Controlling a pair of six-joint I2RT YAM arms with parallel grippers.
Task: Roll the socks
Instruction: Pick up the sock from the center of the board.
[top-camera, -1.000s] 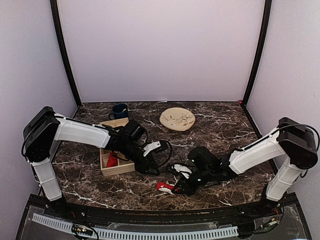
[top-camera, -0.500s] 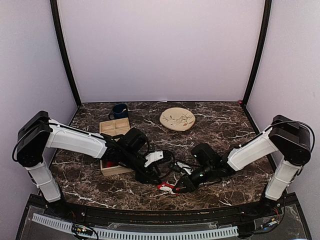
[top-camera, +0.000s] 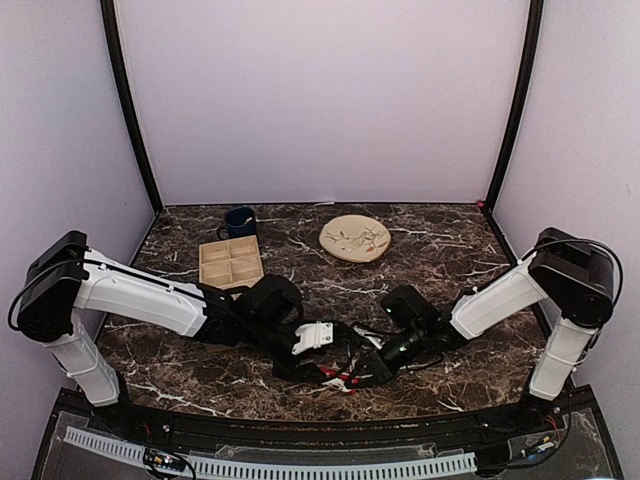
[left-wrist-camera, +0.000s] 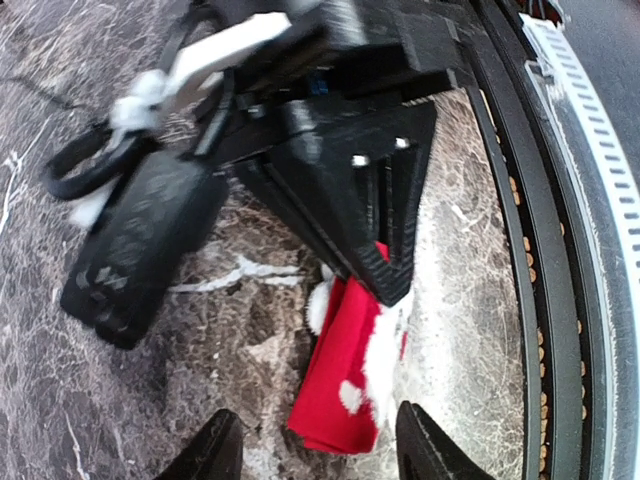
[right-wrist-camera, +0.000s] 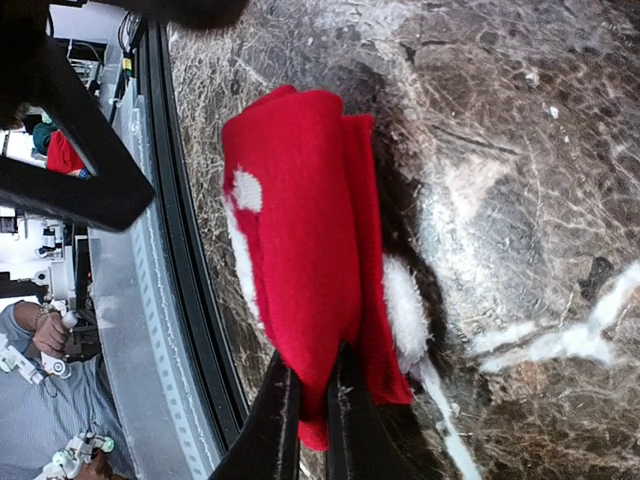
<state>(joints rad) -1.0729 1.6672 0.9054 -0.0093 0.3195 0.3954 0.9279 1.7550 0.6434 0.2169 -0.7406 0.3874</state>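
I will next lower my left gripper toward the right gripper, with its open fingers on both sides of the bundle's loose end (top-camera: 328, 372) (left-wrist-camera: 338, 425), and close it there, because only the opposite end of the bundle is pinched.
The socks (top-camera: 341, 378) show as one folded red bundle with white markings, lying on the marble near the table's front edge. My right gripper (right-wrist-camera: 312, 405) is shut on one end of the red fabric (right-wrist-camera: 300, 230), which is pinched between its black fingers (left-wrist-camera: 385, 265). My left gripper (left-wrist-camera: 318, 455) comes in from the other side and is open. The free end of the bundle (left-wrist-camera: 345, 390) lies just ahead of its fingertips (left-wrist-camera: 215, 455), between them and untouched. I cannot tell how many socks are in the bundle.
A wooden compartment tray (top-camera: 231, 262) stands left of centre, with a dark blue mug (top-camera: 239, 221) behind it. A round beige plate (top-camera: 355, 238) sits at the back centre. The black front rail (left-wrist-camera: 520, 250) runs close beside the socks.
My left arm has swung from the wooden tray toward the front centre, up to the socks, and its jaws have widened. The right gripper kept its pinch and barely moved.
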